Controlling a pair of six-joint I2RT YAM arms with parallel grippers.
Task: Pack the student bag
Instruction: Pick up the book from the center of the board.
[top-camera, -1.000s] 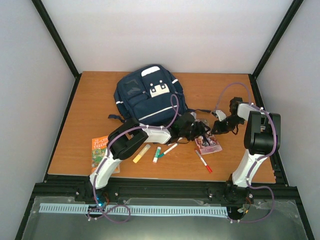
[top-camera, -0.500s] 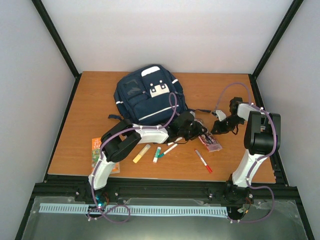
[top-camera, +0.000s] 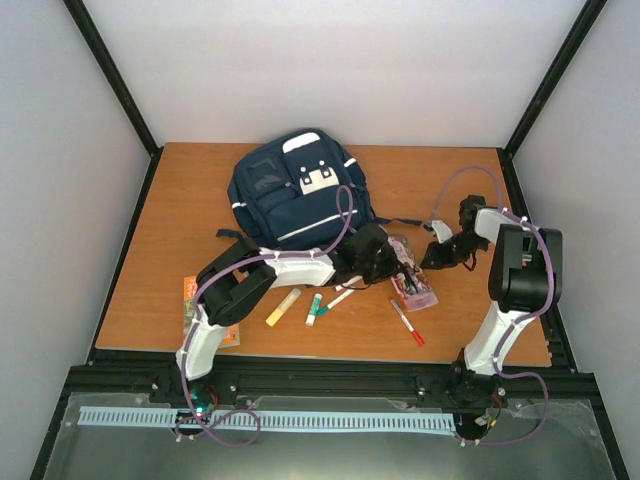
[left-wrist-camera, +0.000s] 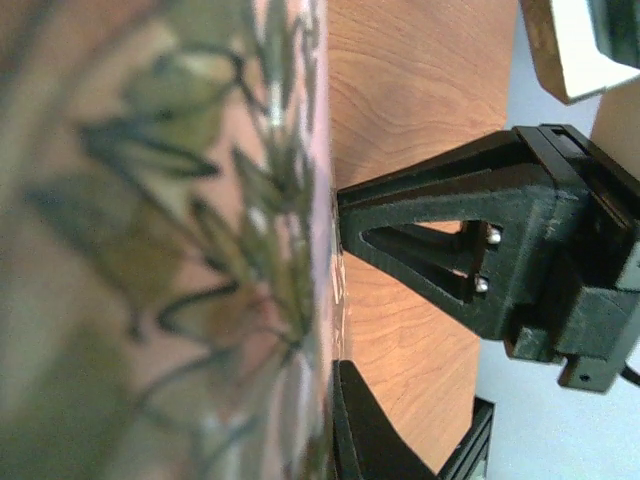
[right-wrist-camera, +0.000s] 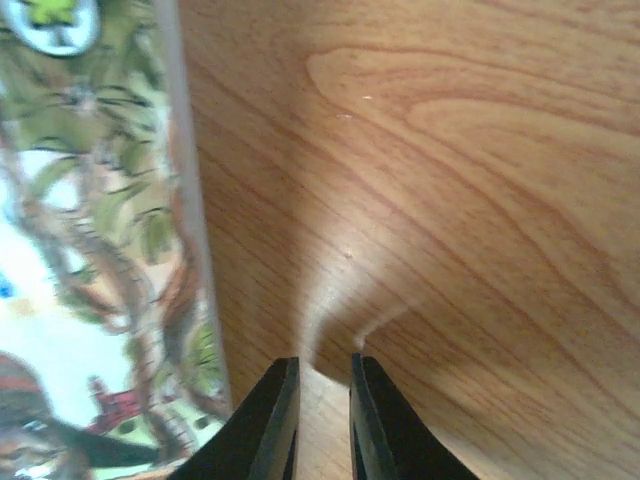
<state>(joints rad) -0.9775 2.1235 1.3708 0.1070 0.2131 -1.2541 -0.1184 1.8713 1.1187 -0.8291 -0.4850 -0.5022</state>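
Observation:
Next, my left gripper will lift the booklet up over the bag's near edge (top-camera: 326, 228) and release it there, because my empty right gripper can take the opposite side.
The student bag (top-camera: 298, 192), navy with thin white stripes and a white patch, lies at the back of the table. In front of it and to the right lies a pink leaf-patterned booklet (top-camera: 416, 284). My left gripper (top-camera: 390, 266) reaches across to the booklet's left edge and is shut on it. In the left wrist view the booklet (left-wrist-camera: 160, 250) fills the left side and hides one finger of my left gripper (left-wrist-camera: 338, 372). My right gripper (top-camera: 431, 259) sits at the booklet's right edge. Its jaws (right-wrist-camera: 324, 365) are nearly together over bare wood, with the booklet (right-wrist-camera: 90, 250) beside them.
A yellow highlighter (top-camera: 282, 306), a green-and-white marker (top-camera: 313, 310), a white pen (top-camera: 340, 298) and a red pen (top-camera: 407, 322) lie near the front. An orange-green booklet (top-camera: 198, 300) lies at the front left. Black frame rails border the table (top-camera: 180, 220).
My left gripper has closed on the pink booklet's edge, and its arm has risen a little. The right arm has barely moved.

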